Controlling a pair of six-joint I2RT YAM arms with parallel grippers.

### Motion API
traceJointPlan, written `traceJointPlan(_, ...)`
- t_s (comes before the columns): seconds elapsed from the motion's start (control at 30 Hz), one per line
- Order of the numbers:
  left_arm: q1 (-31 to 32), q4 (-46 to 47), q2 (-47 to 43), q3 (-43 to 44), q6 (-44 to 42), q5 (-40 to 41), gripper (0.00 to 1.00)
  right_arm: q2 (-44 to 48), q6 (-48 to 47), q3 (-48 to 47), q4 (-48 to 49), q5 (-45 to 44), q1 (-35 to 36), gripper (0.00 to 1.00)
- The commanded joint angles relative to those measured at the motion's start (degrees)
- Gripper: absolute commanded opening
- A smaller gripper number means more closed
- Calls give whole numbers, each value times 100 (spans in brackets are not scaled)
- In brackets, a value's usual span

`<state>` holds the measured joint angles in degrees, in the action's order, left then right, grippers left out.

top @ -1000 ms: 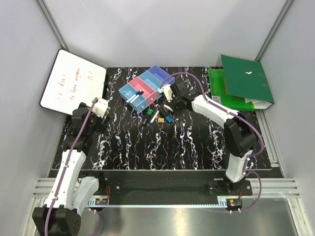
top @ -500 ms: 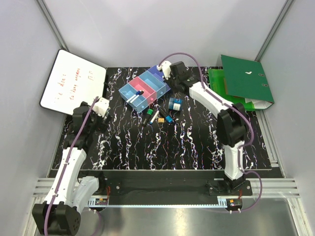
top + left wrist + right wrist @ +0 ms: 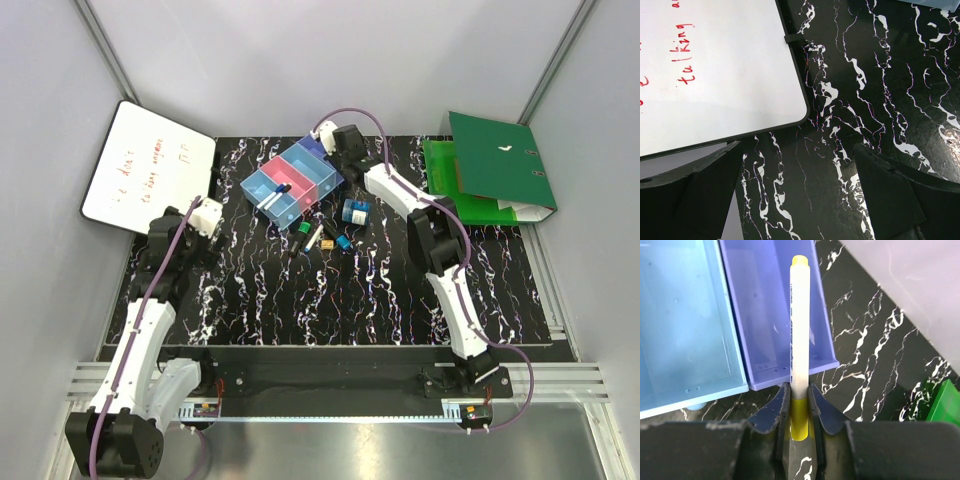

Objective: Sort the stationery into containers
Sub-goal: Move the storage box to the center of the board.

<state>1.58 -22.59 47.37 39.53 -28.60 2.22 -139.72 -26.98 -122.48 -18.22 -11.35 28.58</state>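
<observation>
I should next move my right gripper gently outward over the purple bin's bottom and let go of the white marker, because that bottom is farther outward and my fingers are short of the bin's near rim.
My right gripper (image 3: 337,147) is shut on a white marker with yellow ends (image 3: 800,325) and holds it over the purple bin (image 3: 772,315), at the far end of the row of containers (image 3: 293,180). The jaws (image 3: 799,392) pinch the marker near its yellow cap. A blue-capped marker (image 3: 276,193) lies in one bin. A round blue roll (image 3: 354,210), a green/black marker (image 3: 300,232), a white marker (image 3: 313,237), a blue/black marker and a tiny yellow (image 3: 326,246) piece lie on the mat. My left gripper (image 3: 203,218) is open and empty; in its wrist view (image 3: 800,200) only the mat lies between its fingers.
The whiteboard (image 3: 150,168) lies at the back left, its corner (image 3: 715,75) just ahead of my left gripper. The green binder (image 3: 495,165) lies at the back right, with its edge (image 3: 946,402) to the right of the held marker. A light blue bin (image 3: 685,325) adjoins the purple one.
My right arm has swung from beside the loose stationery toward the back, over the purple bin, uncovering the blue roll. The left arm has not moved.
</observation>
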Motion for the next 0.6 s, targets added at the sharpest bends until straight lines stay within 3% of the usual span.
traceJointPlan(0.0, 26, 264, -106, 20, -32, 86, 99, -73, -62, -444, 468, -209, 7, 0)
traceJointPlan(0.37, 26, 308, -44, 20, -32, 51, 99, -283, -9, -839, 749, -332, 7, 0)
traceJointPlan(0.57, 26, 317, -9, 2, -14, 33, 99, -758, -9, -1541, 776, -218, 8, 0)
